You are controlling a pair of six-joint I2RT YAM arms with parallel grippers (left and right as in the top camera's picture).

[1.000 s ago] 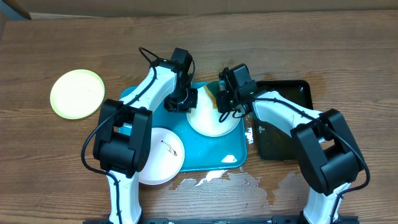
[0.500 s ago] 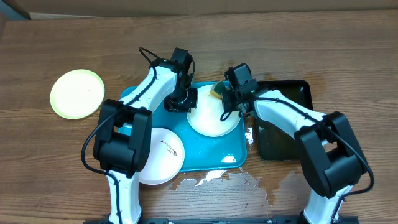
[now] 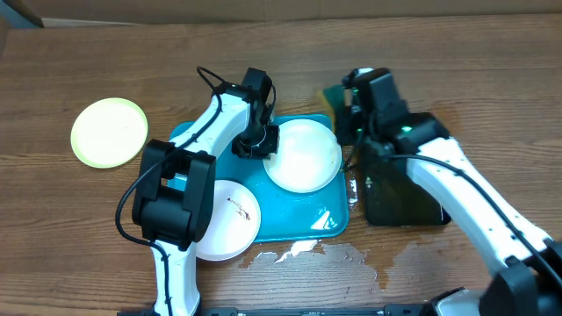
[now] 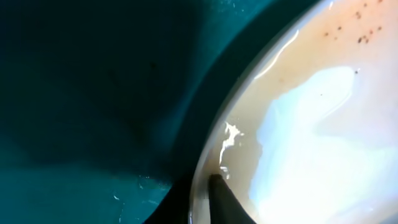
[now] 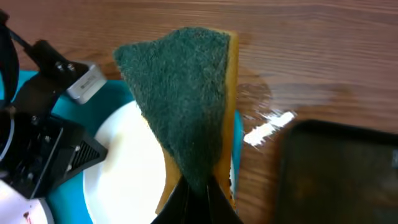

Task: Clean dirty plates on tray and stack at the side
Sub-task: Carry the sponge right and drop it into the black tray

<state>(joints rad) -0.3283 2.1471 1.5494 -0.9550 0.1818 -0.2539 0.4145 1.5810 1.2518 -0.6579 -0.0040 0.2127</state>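
My right gripper holds the sponge clear of the white plate. Next it should swing away from the teal tray, over the black tray, and lower into it.
A white plate lies at the back right of the teal tray. My left gripper is at its left rim. In the left wrist view the wet plate has its rim between the two dark fingers of the left gripper, which is shut on it. My right gripper hangs above the tray's far right corner, shut on a green-and-yellow sponge that is clear of the plate. A second white plate with a dark smear overlaps the tray's front left corner. A yellow-green plate rests on the table, far left.
A black tray lies just right of the teal one, under my right arm. Wet patches spread on the wood along the teal tray's front edge. A cardboard edge runs along the back.
My right gripper has lifted the sponge off the white plate and swung right and back, past the tray's far right corner. The left arm has stayed at the plate's rim.
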